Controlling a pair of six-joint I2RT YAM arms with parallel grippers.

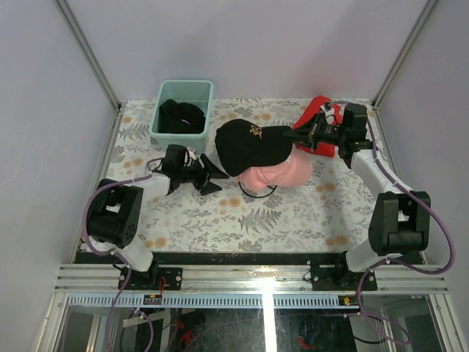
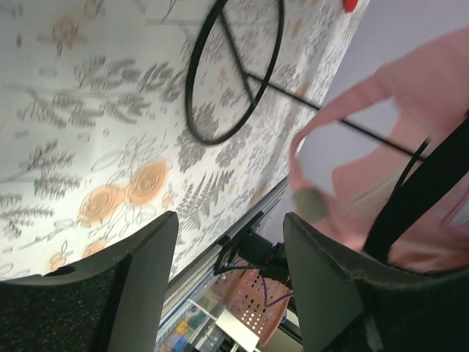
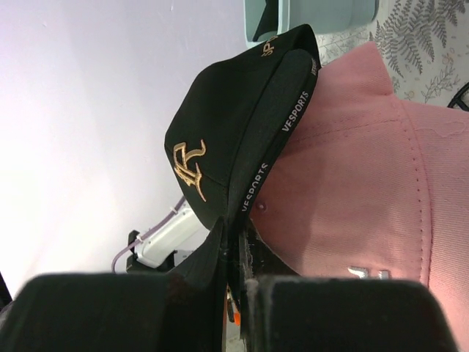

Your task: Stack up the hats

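Note:
My right gripper will next pull back and down, carrying the black hat over the pink hat's near part before the release, because that part is still uncovered.
A black hat with a gold logo (image 1: 253, 147) (image 3: 227, 132) hangs over the light pink hat (image 1: 286, 174) (image 3: 352, 198), covering its left part. My right gripper (image 1: 297, 136) (image 3: 245, 249) is shut on the black hat's brim from the right. My left gripper (image 1: 209, 176) (image 2: 231, 242) is open just left of the pink hat, low over the table, with nothing between its fingers. In the left wrist view the pink hat (image 2: 432, 95) shows at the right. Another dark hat (image 1: 182, 116) lies in the mint-green tub (image 1: 163, 110).
A bright red cloth (image 1: 316, 106) lies behind my right gripper at the back right. A thin black wire ring (image 1: 258, 193) (image 2: 234, 66) lies under the pink hat's front. The tub (image 3: 308, 15) stands at the back left. Enclosure walls ring the floral table.

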